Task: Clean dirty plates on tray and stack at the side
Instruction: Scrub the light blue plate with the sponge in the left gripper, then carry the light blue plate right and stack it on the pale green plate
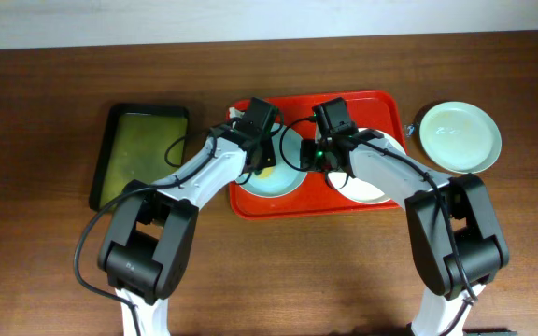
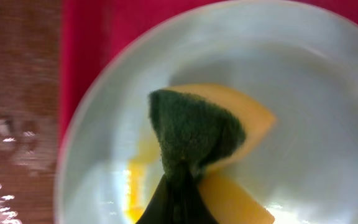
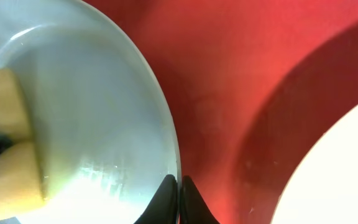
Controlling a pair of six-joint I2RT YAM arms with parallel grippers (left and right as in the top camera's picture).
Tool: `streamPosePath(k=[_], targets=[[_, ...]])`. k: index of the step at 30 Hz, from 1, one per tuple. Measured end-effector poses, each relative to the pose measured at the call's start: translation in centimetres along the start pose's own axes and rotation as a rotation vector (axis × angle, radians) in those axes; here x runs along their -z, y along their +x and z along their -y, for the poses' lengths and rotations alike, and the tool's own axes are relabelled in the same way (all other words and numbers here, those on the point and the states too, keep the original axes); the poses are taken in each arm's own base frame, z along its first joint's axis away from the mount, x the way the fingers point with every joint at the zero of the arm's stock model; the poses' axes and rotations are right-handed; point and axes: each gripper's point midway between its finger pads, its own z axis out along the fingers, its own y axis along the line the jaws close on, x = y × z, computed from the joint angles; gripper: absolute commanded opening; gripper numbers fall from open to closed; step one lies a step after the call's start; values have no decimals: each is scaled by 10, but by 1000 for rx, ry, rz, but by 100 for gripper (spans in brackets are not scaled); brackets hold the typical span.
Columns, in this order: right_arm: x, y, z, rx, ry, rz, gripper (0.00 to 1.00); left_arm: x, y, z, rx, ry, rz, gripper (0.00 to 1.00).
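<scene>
My right gripper should rise, cross the cream-white plate point(image 1: 367, 193) and, still high, release its plate over the outer plate's near rim point(image 1: 443, 165), since that one sits beside the tray.
A pale blue-green plate point(image 1: 283, 182) lies in the left half of the red tray point(image 1: 381, 103). My left gripper point(image 1: 262, 157) is shut on a yellow sponge with a green scouring side point(image 2: 194, 134) and presses it onto this plate point(image 2: 316, 93). My right gripper point(image 3: 179, 186) is shut on the right rim of the same plate point(image 3: 92, 106). A cream-white plate point(image 1: 367, 193) lies in the tray's right half and also shows in the right wrist view point(image 3: 340, 168). A second pale blue-green plate point(image 1: 459, 136) sits on the table to the right of the tray.
A dark tray with an olive-green inside point(image 1: 143, 154) lies to the left of the red tray. A small metallic object point(image 1: 409, 129) sits between the red tray and the outer plate. The left arm crosses over the tray's left edge and the right arm over its right edge.
</scene>
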Motion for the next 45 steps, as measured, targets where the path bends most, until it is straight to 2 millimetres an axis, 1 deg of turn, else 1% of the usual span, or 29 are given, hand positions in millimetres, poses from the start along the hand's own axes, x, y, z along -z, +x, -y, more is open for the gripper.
streamPosePath(k=[2,3,4,5,7,9,10,11,13,14,17,18,21,23,24,26,27,28,29,31,32,33,34,36,37,38,41,44,45], targets=[[0,0,0,0,-1,0,5,3,-5,-22,13,-82,16,0],[0,0,-1,0,-5,0,5,9,-10,-27,17,-100,35,0],[0,0,-2,0,-8,-1,5,18,-16,-29,22,-105,63,0],[0,0,-2,1,-8,-1,5,37,-28,-27,32,-90,109,0],[0,0,-2,1,-9,0,5,47,-35,-17,43,-25,131,0],[0,0,-2,1,-9,1,5,46,-32,1,42,73,98,0],[0,0,-2,1,-9,0,5,41,-26,8,38,108,67,0],[0,0,-2,1,-9,1,5,27,-16,9,34,112,17,0],[0,0,0,-2,-5,-3,5,-1,6,2,8,74,-68,0],[0,1,-1,-2,-6,-3,5,0,7,-3,2,45,-70,0],[-1,1,-1,-1,-6,-3,5,2,11,-34,-27,-121,-64,0],[-1,1,-1,-1,-7,-4,5,4,10,-40,-37,-154,-60,0],[-1,1,-3,-1,-17,-5,5,14,3,-44,-63,-184,-38,0],[-1,1,-3,-1,-17,-5,5,33,-8,-39,-53,-153,3,0],[-1,1,-3,-1,-18,-5,5,40,-14,-29,-44,-96,19,0],[-1,1,-3,-1,-18,-5,5,42,-15,-6,-36,28,5,0],[-1,1,-3,-1,-18,-5,5,41,-13,-1,-35,53,-7,0],[-1,1,-3,-1,-18,-5,5,33,-7,4,-37,76,-39,0],[-1,1,-3,0,-17,-5,5,15,6,4,-40,77,-98,0],[-1,1,-1,-2,-12,-6,4,1,14,4,-42,71,-130,0],[-1,1,-1,-1,-11,-6,4,1,14,4,-47,73,-133,0],[-1,1,-1,-1,-11,-5,4,1,14,1,-74,57,-129,0],[-1,1,-1,-1,-11,-5,4,2,14,-8,-109,-13,-119,0],[-1,1,-1,-1,-9,-4,4,10,15,-40,-143,-194,-137,0],[-1,0,-1,-2,-10,-3,4,15,9,-47,-149,-242,-130,0],[-1,0,-1,-1,-10,-2,4,23,-2,-49,-152,-275,-98,0],[-1,0,-1,-1,-7,0,4,41,-36,-43,-130,-277,-10,0],[-1,0,-1,13,-7,0,4,58,-56,-60,-34,-197,-8,0],[-1,0,-1,18,-7,0,4,62,-62,-72,24,-146,-29,0]])
